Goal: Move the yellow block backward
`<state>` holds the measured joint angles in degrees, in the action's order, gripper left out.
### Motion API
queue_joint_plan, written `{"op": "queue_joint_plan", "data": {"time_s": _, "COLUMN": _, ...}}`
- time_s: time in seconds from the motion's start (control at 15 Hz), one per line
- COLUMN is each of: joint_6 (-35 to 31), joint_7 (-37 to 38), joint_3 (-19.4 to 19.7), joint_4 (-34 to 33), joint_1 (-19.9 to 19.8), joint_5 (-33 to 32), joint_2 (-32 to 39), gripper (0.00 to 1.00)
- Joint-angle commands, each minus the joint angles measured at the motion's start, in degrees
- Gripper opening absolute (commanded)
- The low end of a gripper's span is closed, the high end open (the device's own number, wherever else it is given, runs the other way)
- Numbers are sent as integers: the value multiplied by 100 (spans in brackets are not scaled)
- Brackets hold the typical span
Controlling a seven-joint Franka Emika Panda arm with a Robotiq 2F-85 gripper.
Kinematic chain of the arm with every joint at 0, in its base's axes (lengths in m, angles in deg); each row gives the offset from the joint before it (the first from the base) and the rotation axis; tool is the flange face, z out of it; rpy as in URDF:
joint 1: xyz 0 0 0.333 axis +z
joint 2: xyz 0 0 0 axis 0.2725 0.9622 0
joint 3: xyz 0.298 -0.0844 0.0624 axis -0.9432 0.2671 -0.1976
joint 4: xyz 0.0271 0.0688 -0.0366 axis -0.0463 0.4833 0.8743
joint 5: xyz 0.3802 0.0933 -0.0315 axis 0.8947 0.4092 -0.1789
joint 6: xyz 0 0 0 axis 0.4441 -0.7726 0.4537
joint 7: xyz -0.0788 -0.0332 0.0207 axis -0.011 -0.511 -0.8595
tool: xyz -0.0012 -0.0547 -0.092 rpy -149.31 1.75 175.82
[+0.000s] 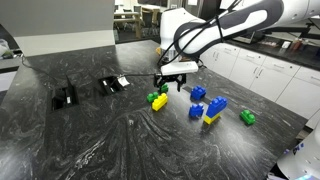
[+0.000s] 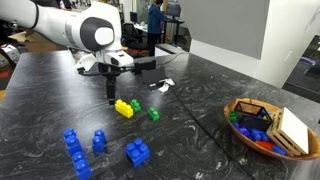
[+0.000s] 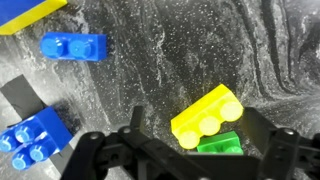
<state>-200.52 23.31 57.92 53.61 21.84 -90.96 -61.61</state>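
Observation:
The yellow block lies slanted below and a little outward of my open fingers. Next I should turn my gripper as I move it down onto the block's long sides, and then close it.
The yellow block (image 1: 160, 102) lies on the dark marble table, single, studs up. It shows in both exterior views (image 2: 123, 108) and in the wrist view (image 3: 208, 115). A small green brick (image 3: 220, 145) touches its side, and another green brick (image 2: 153, 114) lies close by. My gripper (image 1: 171, 86) hangs well above the table by the yellow block (image 2: 111, 96). It is open and empty. In the wrist view its fingers (image 3: 200, 138) stand on either side of the yellow block and the green brick, not touching them.
Several blue bricks (image 1: 198, 93) (image 2: 99, 140) (image 3: 74, 46) lie around, one joined to a yellow brick (image 1: 212, 116). A green brick (image 1: 247, 117) lies further off. A basket of toys (image 2: 240, 104) stands at the table's edge. Two black holders (image 1: 66, 96) sit further along the table.

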Motion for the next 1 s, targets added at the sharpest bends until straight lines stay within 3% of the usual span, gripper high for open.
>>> {"op": "queue_joint_plan", "data": {"time_s": 0.0, "joint_6": -19, "joint_7": 89, "joint_3": 141, "joint_4": -75, "joint_1": 120, "joint_5": 128, "joint_2": 59, "gripper": 100}}
{"op": "queue_joint_plan", "data": {"time_s": 0.4, "joint_6": -85, "joint_7": 391, "joint_3": 162, "joint_4": -233, "joint_1": 112, "joint_5": 327, "joint_2": 213, "gripper": 100}}
{"op": "queue_joint_plan", "data": {"time_s": 0.93, "joint_6": -1541, "joint_7": 1092, "joint_3": 312, "joint_4": -134, "joint_1": 174, "joint_5": 559, "joint_2": 765, "gripper": 100}}
